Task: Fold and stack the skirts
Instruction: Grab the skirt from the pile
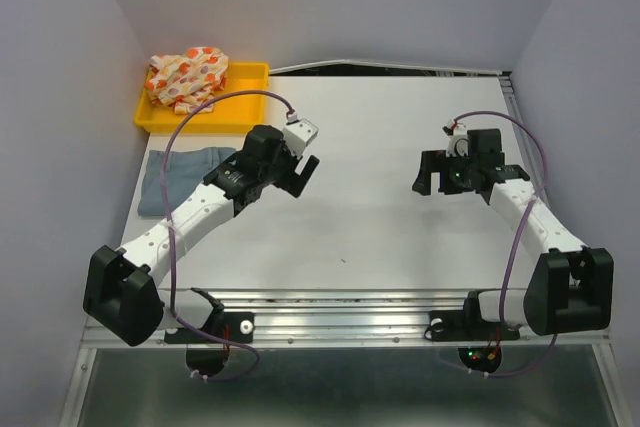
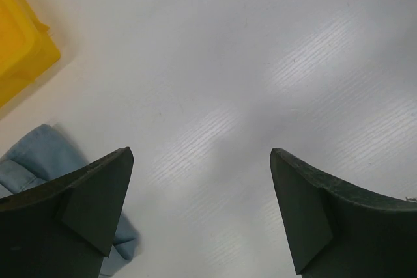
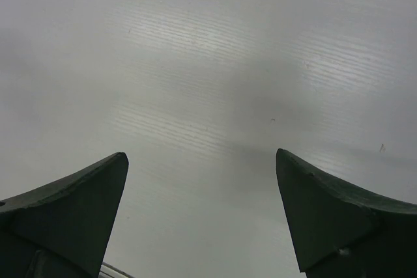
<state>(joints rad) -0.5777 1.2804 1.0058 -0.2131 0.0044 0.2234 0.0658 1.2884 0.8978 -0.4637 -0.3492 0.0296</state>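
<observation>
My left gripper should next reach outward and to its left in the top view, onto the cream floral skirt's near fold, as the crumpled floral skirt lies that way.
The cream floral skirt lies crumpled in the yellow tray at the back left. The light blue-grey skirt lies folded flat on the table at the left edge, partly under my left arm; a corner shows in the left wrist view. My left gripper is open and empty above bare table, just right of the blue skirt; its fingers stand wide apart. My right gripper is open and empty over bare table at the right; its fingers stand wide apart.
The yellow tray's corner shows in the left wrist view. The white table is walled by grey panels at left, back and right. A metal rail runs along the near edge by the arm bases.
</observation>
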